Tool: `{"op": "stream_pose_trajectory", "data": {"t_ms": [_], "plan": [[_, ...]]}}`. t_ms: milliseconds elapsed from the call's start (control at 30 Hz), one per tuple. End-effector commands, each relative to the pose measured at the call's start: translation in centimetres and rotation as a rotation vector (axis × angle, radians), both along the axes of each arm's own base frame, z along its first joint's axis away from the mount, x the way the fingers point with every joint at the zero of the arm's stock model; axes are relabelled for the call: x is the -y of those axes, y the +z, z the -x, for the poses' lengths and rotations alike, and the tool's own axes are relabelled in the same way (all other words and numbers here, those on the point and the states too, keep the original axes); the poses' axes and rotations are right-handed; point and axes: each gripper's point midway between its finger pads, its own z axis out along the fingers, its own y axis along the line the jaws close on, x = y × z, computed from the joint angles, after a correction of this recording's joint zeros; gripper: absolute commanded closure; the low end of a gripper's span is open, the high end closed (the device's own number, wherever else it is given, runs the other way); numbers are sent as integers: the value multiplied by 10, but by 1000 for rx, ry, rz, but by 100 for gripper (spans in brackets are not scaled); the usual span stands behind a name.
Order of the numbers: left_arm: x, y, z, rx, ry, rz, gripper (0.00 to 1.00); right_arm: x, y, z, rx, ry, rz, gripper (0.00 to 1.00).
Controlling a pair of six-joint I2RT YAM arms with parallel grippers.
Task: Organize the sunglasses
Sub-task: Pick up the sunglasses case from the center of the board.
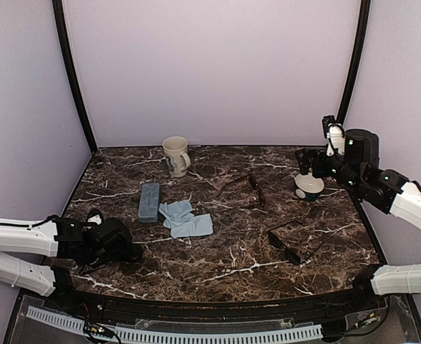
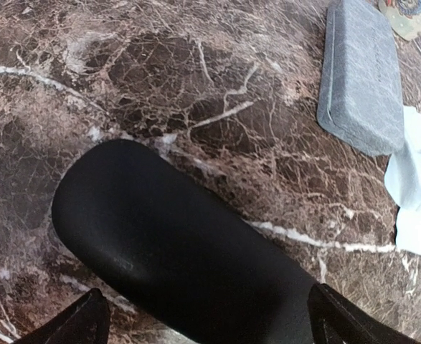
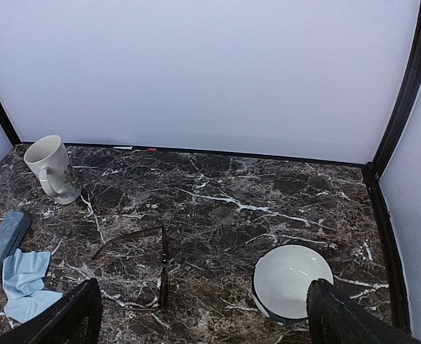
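Observation:
I need to lower my left gripper farther around the long sides of the black oblong case next, and then close it on the case.
The thin brownish-framed sunglasses [image 1: 246, 190] lie unfolded mid-table, also in the right wrist view [image 3: 160, 265]. The thicker black-framed sunglasses [image 1: 292, 244] lie nearer the front right. My left gripper [image 1: 124, 249] is low at the front left and open. In its wrist view its fingertips [image 2: 74, 322] straddle a black oblong case [image 2: 181, 244] lying on the marble, and the left one stands apart from it. My right gripper [image 1: 309, 166] hovers open above the back right with nothing between its fingers [image 3: 343, 319].
A grey-blue case [image 1: 149, 202] lies left of centre, a light blue cloth [image 1: 188, 221] beside it. A cream mug [image 1: 176, 155] stands at the back. A white bowl [image 1: 310, 187] sits under the right arm. Flat walls enclose the table.

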Motion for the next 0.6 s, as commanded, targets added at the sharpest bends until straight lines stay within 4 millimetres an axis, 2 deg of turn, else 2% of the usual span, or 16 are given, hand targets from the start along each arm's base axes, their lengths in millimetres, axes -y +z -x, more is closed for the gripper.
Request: {"op": "stream_pose_trajectory", "data": {"t_ms": [0,333,567], "plan": [[-5,-3,-11,19,14,23,1,-6,9,2,36,25,-40,0],[3,-5,-29,7,-44,42,1,-5,11,3,42,25,-41,0],[21,-13,-35,-39,-127,64,3,-7,10,4,39,30,-44,0]]}}
